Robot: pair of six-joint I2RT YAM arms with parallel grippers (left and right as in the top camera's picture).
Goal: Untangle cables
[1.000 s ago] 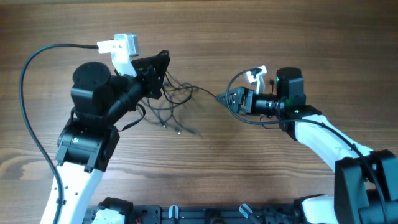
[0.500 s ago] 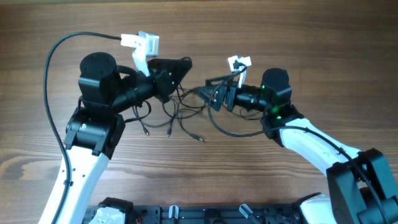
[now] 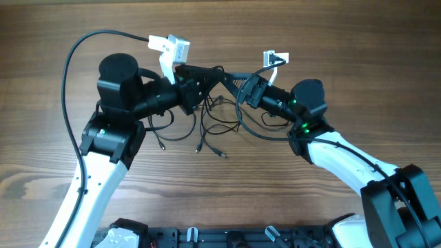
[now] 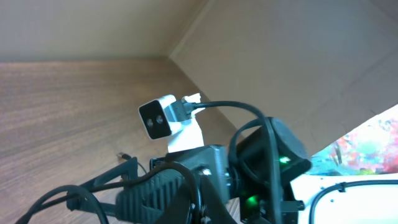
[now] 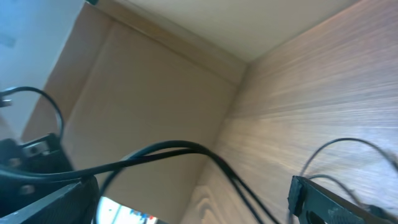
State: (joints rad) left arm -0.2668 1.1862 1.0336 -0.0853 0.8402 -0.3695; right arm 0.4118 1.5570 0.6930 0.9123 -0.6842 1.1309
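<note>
My left gripper needs to move away from the tangle next and release the strands over the bare tabletop, which is to the gripper's left in the overhead view.
The cables [image 3: 207, 127] are a loose tangle of thin black cords in the middle of the table, with small plugs lying at its near side. My left gripper [image 3: 207, 77] is shut on strands at the top of the tangle and holds them up. In the left wrist view its dark fingers [image 4: 208, 214] meet at the bottom edge with a cord running into them. My right gripper [image 3: 234, 86] faces it, almost touching, and is open. In the right wrist view slack, curving cords [image 5: 180, 148] cross the gap between its wide-apart fingers [image 5: 329, 202].
A thick black wire [image 3: 69, 62] arcs from the left wrist camera round the left arm. A black rail [image 3: 207, 238] runs along the table's near edge. The wooden tabletop [image 3: 331, 41] stretches out on both sides of the arms.
Both arms have swung inward and toward the far side. The left gripper carried the cords right. The right gripper moved left until its open fingers straddle the strands.
</note>
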